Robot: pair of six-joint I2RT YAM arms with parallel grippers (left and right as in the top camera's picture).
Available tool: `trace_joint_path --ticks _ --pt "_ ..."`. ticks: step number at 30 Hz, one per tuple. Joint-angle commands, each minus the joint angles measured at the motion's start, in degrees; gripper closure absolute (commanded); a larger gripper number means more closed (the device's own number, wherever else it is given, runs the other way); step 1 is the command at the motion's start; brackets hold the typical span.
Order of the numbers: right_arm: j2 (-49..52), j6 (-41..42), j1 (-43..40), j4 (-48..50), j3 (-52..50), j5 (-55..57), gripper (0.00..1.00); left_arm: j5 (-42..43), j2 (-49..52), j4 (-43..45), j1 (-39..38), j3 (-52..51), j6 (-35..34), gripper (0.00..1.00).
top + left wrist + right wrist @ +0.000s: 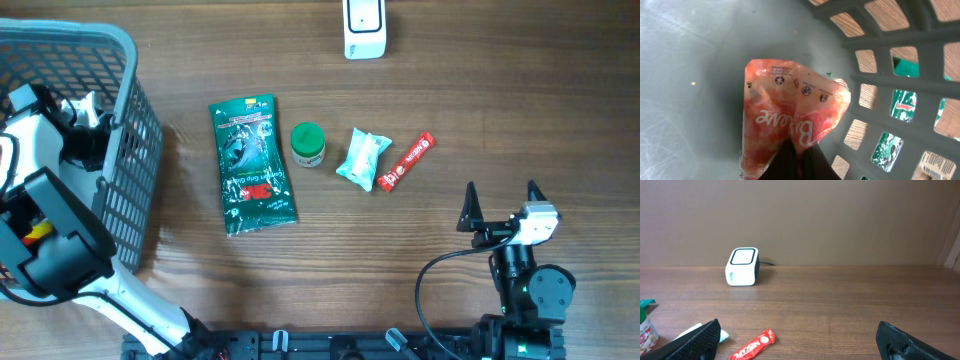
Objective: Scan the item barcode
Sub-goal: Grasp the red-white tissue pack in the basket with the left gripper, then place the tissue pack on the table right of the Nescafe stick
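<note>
I should lift over the basket's side, cross and lower to release: Clear wood beside the red stick [432, 180] is right of my left gripper in the overhead view.
In the left wrist view my left gripper [799, 156] is shut on the lower edge of an orange-pink snack packet [785, 107] with white lettering. The packet lies on the floor of the grey basket [880, 40], close to its lattice wall. From overhead the left arm reaches down into the basket [122, 45] and hides the packet. The white barcode scanner [364, 28] stands at the table's far edge, and shows as the scanner [742, 267] in the right wrist view. My right gripper [502, 192] stands open over bare wood at the front right, nothing between its fingers.
A green bag [253, 165], a green-lidded jar [308, 144], a teal and white packet [363, 158] and a red Nescafe stick [407, 162] lie in a row mid-table. The basket fills the left side. The red stick [753, 345] lies just ahead of my right gripper [797, 330].
</note>
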Motion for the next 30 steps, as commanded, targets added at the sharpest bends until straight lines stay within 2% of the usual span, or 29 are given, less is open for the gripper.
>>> trace_joint_path --ticks 1,4,6,7,10,13,15,20,23,26,30 --pt "-0.37 -0.70 -0.13 0.20 -0.07 -0.24 0.00 -4.70 -1.33 -0.37 0.26 1.84 -4.13 0.96" --pt "-0.37 -0.70 -0.13 0.20 -0.07 -0.24 0.00 -5.35 -8.02 -0.48 0.26 3.78 -7.32 0.96" --pt "-0.37 -0.70 -0.13 0.20 -0.07 -0.24 0.00 -5.99 -15.61 -0.17 0.26 4.09 -10.62 0.96" --pt "-0.37 -0.70 -0.13 0.20 -0.07 -0.24 0.00 -6.01 -23.56 -0.20 0.20 4.09 -12.85 0.96" --pt "-0.37 -0.70 -0.13 0.20 -0.07 -0.24 0.00 -5.99 -32.20 -0.33 -0.55 4.09 -15.74 0.96" --pt "-0.37 -0.70 -0.13 0.20 -0.07 -0.26 0.00 -6.01 -40.39 -0.57 -5.62 4.09 -16.52 0.96" --pt "-0.37 -0.70 -0.13 0.20 -0.07 -0.24 0.00 -6.19 -42.51 -1.20 -13.03 4.07 -18.82 0.96" --pt "-0.37 -0.70 -0.13 0.20 -0.07 -0.24 0.00 -9.07 -38.10 -1.64 -34.05 4.04 -20.41 0.96" --pt "-0.37 -0.70 -0.13 0.20 -0.07 -0.26 0.00 -10.88 -27.61 -1.20 -47.87 4.04 -20.39 0.96" --pt "-0.37 -0.72 -0.13 0.20 -0.07 -0.24 0.00 -10.67 -17.90 1.29 -55.76 4.04 -20.37 0.96" --pt "-0.37 -0.68 -0.13 0.20 -0.07 -0.26 0.01 -10.67 -5.79 11.47 -67.34 4.04 -12.70 0.96"
